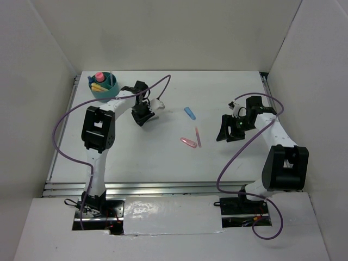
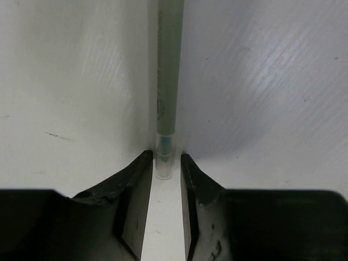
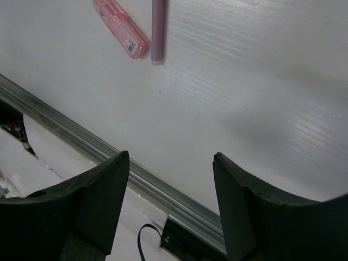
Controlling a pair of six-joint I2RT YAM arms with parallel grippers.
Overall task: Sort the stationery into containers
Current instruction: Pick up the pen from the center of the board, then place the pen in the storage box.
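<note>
The teal tub (image 1: 106, 93) is outward, to my left gripper's left in the top view, so this gripper next lifts outward over it to release the pen.
A grey-green pen (image 2: 167, 76) with a clear cap lies on the white table; its capped end sits between my left gripper's (image 2: 166, 157) fingertips. The jaws are narrowly open, with a thin gap on each side of the cap. In the top view my left gripper (image 1: 142, 118) is right of the teal tub (image 1: 106, 93), which holds a yellow highlighter (image 1: 98, 87) and a pink-capped item (image 1: 99, 76). My right gripper (image 3: 171, 156) is wide open and empty, also seen from above (image 1: 224, 133). A pink clip (image 3: 119, 27) and a thin pink-purple pen (image 3: 158, 30) lie left of it. A small blue piece (image 1: 189, 112) lies mid-table.
A metal rail (image 3: 81, 138) runs along the table's near edge below my right gripper. White walls close in the table on three sides. Purple cables (image 1: 65, 122) loop off both arms.
</note>
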